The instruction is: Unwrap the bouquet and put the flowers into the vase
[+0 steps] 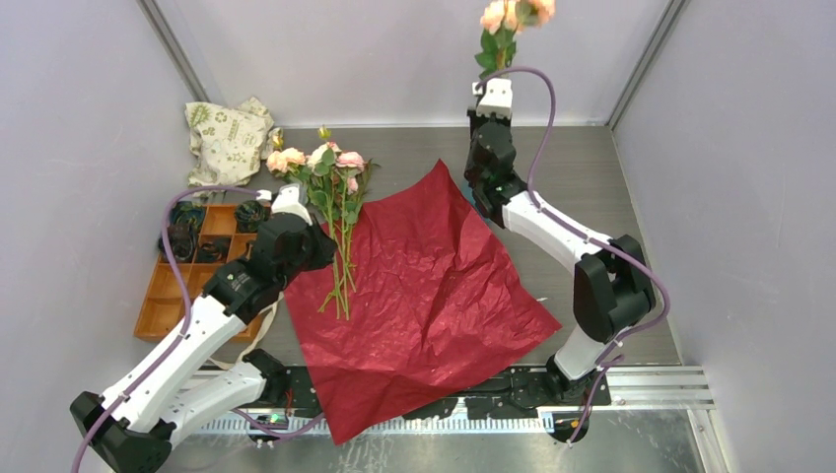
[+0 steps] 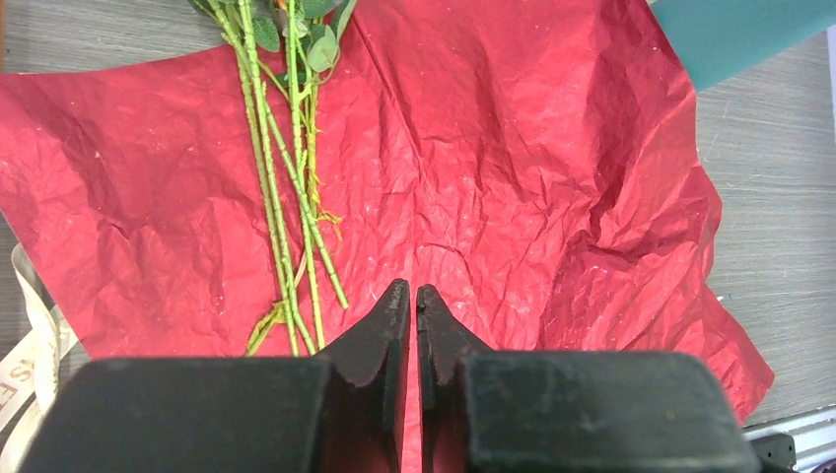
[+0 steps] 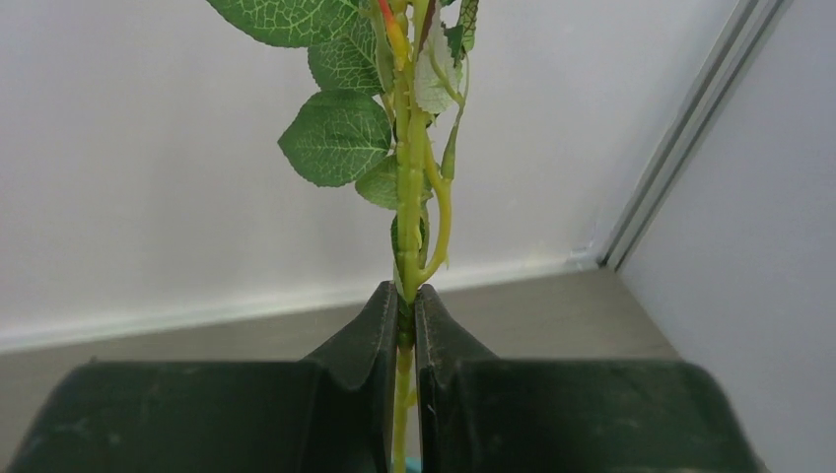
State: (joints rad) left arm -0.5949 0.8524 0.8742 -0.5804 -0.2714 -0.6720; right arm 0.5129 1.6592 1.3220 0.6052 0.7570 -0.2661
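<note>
The green stem already stands upright over the vase's rim, so my right gripper will lower it down into the teal vase's opening (image 3: 412,463) and let go there.
The dark red wrapping paper (image 1: 434,286) lies spread flat on the table. Several flowers (image 1: 335,197) lie on its left part, heads toward the back, stems (image 2: 286,197) side by side. My left gripper (image 2: 412,291) hovers over the paper just right of the stem ends, shut with nothing between its fingers. At the back, my right gripper (image 1: 496,84) points about level toward the back wall, shut on one flower's green stem (image 3: 409,197), its peach heads (image 1: 515,14) high above. A part of the teal vase (image 2: 739,30) shows beyond the paper's far edge; in the top view the right arm hides it.
A white cloth bag with green print (image 1: 229,138) lies at the back left. An orange compartment tray (image 1: 177,296) with dark rosettes sits left of the paper, under my left arm. A cream ribbon (image 2: 30,325) lies off the paper's near left edge. Walls close in on three sides.
</note>
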